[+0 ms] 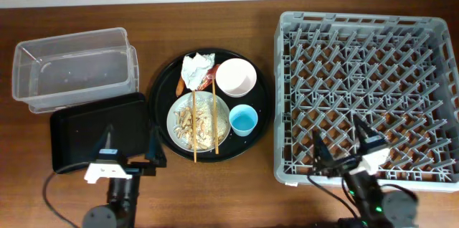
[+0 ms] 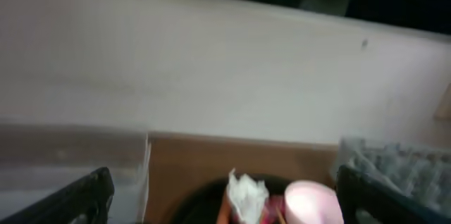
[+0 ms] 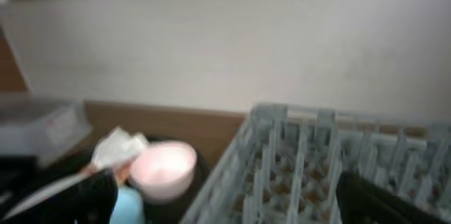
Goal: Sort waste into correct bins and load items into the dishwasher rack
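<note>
The robot's left gripper will next swing over the plate (image 1: 179,133) and tilt down onto the cup's plate-side rim (image 1: 232,115), because the blue cup with the open top stands to its right in the overhead view.
A large round black tray (image 1: 161,88) holds a crumpled white tissue (image 1: 196,68), a red wrapper (image 1: 209,79), an orange food piece (image 1: 179,84), a pink bowl (image 1: 236,77), a blue cup (image 1: 243,120) and a white plate (image 1: 179,133) with beige scraps (image 1: 188,120) and two chopsticks (image 1: 215,117). The clear tub (image 1: 72,67) and black rectangular tray (image 1: 93,127) lie left. The grey rack (image 1: 366,92) lies right. My left gripper (image 1: 130,145) is open over the black tray's front edge. My right gripper (image 1: 344,145) is open over the rack's front edge. The tissue (image 2: 245,194) and bowl (image 2: 313,203) show in the left wrist view.
The right wrist view shows the bowl (image 3: 163,170), the cup (image 3: 129,206), the tissue (image 3: 116,146) and the rack (image 3: 317,168). A pale wall runs behind the wooden table (image 1: 215,185).
</note>
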